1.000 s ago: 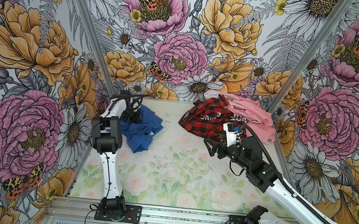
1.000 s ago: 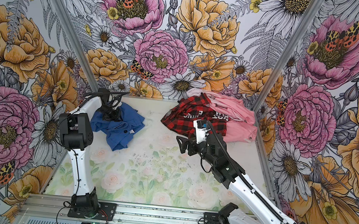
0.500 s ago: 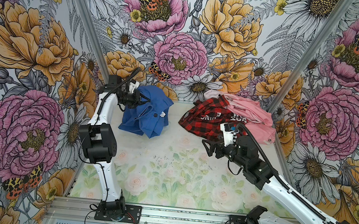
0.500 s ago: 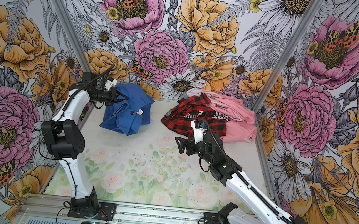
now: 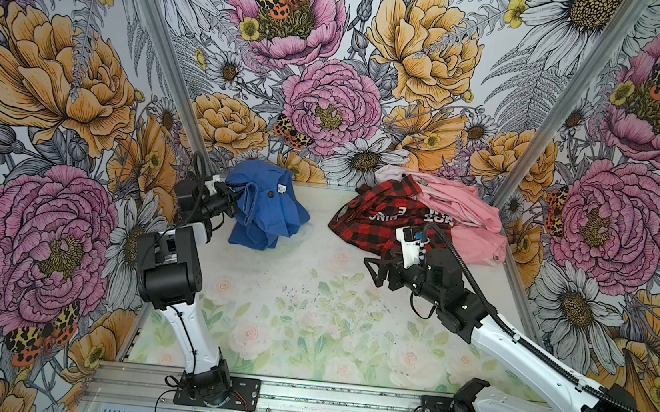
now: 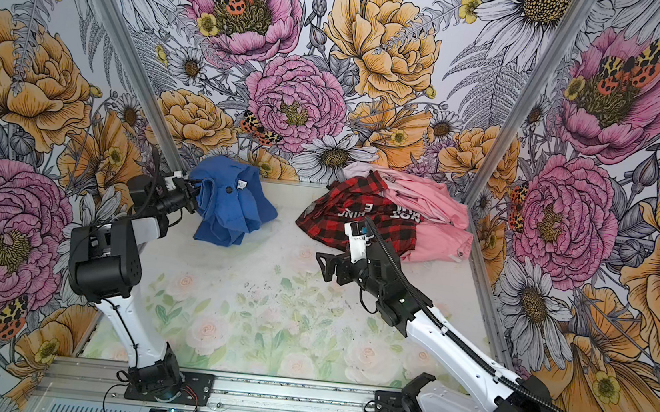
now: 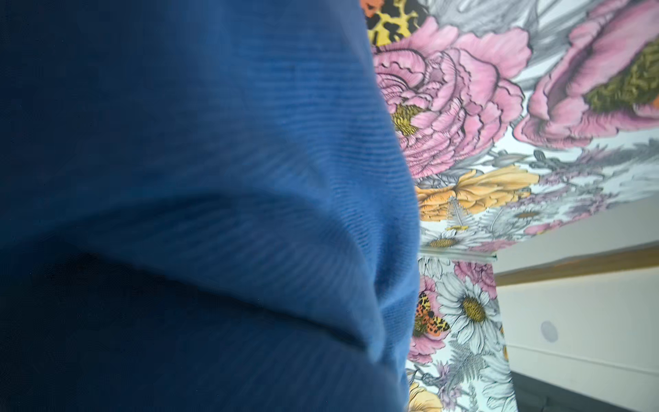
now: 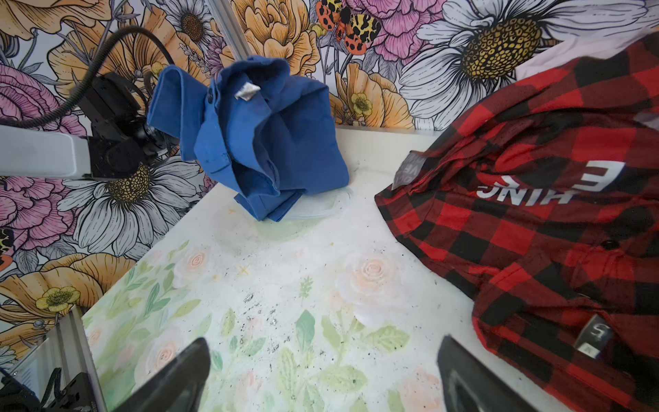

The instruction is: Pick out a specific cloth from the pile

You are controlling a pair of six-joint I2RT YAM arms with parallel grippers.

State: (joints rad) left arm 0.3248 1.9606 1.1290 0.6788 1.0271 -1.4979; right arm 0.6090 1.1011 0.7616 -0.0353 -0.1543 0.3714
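Note:
My left gripper turns downward next and lowers the cloth's edge. It then releases it on top of the cloth's other folds, because that spot is clear of the pile.
The cloth (image 5: 265,208) (image 6: 232,205), a royal-blue shirt with a dark button and a small white label, hangs bunched at the back left, and its lower folds reach the table. My left gripper (image 5: 234,202) (image 6: 194,197) is shut on the cloth's left edge. Blue fabric (image 7: 178,178) covers the left and middle of the left wrist view and hides the fingers. The pile (image 5: 435,218) (image 6: 402,219), a red-and-black plaid shirt over pink garments, lies at the back right. My right gripper (image 5: 374,268) (image 6: 324,267) (image 8: 321,374) hovers open over bare table, just in front of the plaid shirt (image 8: 535,232).
Floral walls close in the left, back and right sides, with metal posts (image 5: 160,51) at the back corners. The table (image 5: 308,317) has a pale flower print. Both arm bases stand on a metal rail (image 5: 320,398) along the front edge.
My left gripper has lifted the blue cloth off the table at the left and carried it up towards the back corner. The right arm has barely shifted, still open.

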